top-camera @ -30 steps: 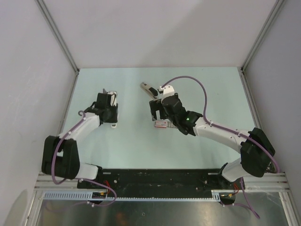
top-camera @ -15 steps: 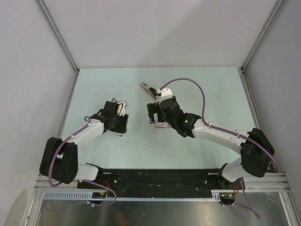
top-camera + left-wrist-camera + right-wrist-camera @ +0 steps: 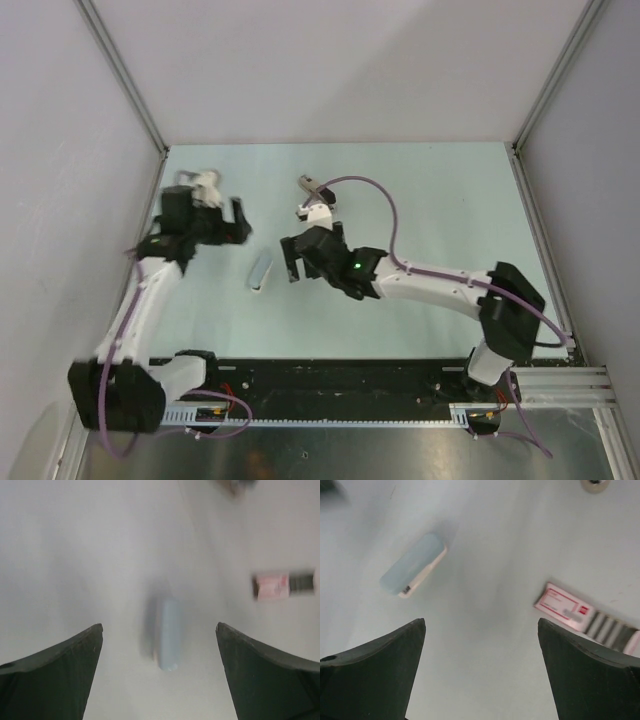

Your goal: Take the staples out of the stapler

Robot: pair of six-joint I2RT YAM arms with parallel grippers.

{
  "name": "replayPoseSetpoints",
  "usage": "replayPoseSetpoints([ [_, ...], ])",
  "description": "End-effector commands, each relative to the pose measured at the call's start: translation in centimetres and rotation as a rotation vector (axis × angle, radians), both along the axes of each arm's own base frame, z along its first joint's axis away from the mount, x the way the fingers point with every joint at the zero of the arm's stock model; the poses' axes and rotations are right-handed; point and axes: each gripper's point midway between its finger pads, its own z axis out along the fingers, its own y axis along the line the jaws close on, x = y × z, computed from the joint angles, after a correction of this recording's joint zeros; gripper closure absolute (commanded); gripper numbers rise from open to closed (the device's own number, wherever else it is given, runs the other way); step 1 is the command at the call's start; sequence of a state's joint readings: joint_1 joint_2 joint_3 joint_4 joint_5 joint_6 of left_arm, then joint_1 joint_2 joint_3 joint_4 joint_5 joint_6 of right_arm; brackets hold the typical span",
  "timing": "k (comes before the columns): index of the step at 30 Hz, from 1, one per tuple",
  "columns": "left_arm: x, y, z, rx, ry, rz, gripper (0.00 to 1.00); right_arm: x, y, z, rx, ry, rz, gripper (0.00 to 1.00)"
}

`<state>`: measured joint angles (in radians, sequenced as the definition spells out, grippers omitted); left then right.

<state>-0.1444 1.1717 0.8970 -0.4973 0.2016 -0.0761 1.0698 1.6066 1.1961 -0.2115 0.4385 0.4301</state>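
The near end of the stapler lies below my right gripper and to its left in the top view, so the gripper needs to cross over, turn to the slant of the stapler's near end (image 3: 255,283) (image 3: 397,581) and go down.
The stapler (image 3: 261,272) is a light blue bar on a white base, lying flat on the table by itself. It also shows in the left wrist view (image 3: 168,632) and the right wrist view (image 3: 415,565). My left gripper (image 3: 236,217) hangs open up and to the left of it, holding nothing (image 3: 159,625). My right gripper (image 3: 297,262) is open and empty over bare table to the stapler's right (image 3: 481,621). Grey strips that look like the staples (image 3: 612,629) lie in a row at one end of the red-and-white box (image 3: 565,609).
The red-and-white box (image 3: 272,586) lies to the right of the stapler. A grey-and-black tool (image 3: 310,187) rests farther back near the right arm's cable. Grey walls close in the table on the left, right and back.
My left gripper has opened, let the stapler down on the table and pulled up and away to the left. My right gripper has shifted left, towards the stapler.
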Motion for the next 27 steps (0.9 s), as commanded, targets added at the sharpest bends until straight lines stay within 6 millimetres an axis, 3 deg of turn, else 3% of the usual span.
replayPoseSetpoints([
  [1, 0.3, 4.5, 11.5, -0.084, -0.328, 0.059, 0.01, 0.1, 2.3, -0.5, -0.002, 0.067, -0.132, 0.01],
  [5, -0.9, 8.2, 13.9, -0.048, -0.42, 0.114, 0.01, -1.1, 7.3, 1.2, -0.004, 0.022, -0.11, 0.01],
  [11, -1.8, 11.5, 14.0, -0.102, -0.4, 0.199, 0.05, -1.3, 13.5, -0.1, -0.029, 0.218, -0.032, 0.01],
  [17, -2.2, 12.6, 13.7, -0.22, -0.367, 0.223, 0.03, -1.6, 13.0, -1.5, -0.107, 0.19, -0.081, 0.01],
  [23, -2.5, 13.6, 13.6, -0.128, -0.388, 0.229, 0.01, -1.8, 12.8, -5.1, -0.131, 0.269, -0.139, 0.01],
  [27, -2.7, 14.7, 12.0, -0.068, -0.354, 0.25, 0.01, -1.8, 13.6, -7.1, -0.119, 0.304, -0.171, 0.14],
])
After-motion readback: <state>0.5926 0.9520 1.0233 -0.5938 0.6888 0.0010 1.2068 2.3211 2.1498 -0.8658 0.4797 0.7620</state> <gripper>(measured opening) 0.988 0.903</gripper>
